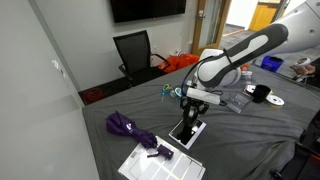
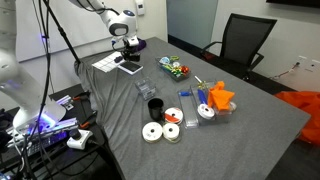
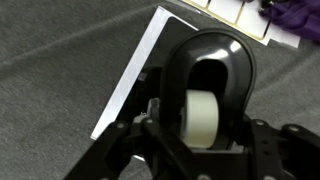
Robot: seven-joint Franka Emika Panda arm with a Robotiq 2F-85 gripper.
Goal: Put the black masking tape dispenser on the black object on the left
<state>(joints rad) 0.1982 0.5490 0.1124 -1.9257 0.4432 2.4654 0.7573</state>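
The dispenser (image 3: 210, 95) in the robot's gripper is still above the slab, so it needs to move toward the slab's middle next and then go down onto the slab's glossy surface.
The black masking tape dispenser (image 3: 210, 95), with a white tape roll in its hump, sits between my gripper's fingers (image 3: 200, 140) in the wrist view. The gripper is shut on it. Under it lies the black object (image 3: 150, 75), a flat glossy slab with a light edge. In both exterior views the gripper (image 1: 190, 108) (image 2: 128, 52) hangs right over the slab (image 1: 187, 132) (image 2: 128, 68) at the table's end. I cannot tell whether the dispenser touches the slab.
A purple folded umbrella (image 1: 130, 128) and white printed sheets (image 1: 160, 160) lie beside the slab. A black mug (image 2: 155, 106), tape rolls (image 2: 152, 132), clear containers and orange items (image 2: 218, 97) fill the table's middle. An office chair (image 1: 135, 50) stands behind.
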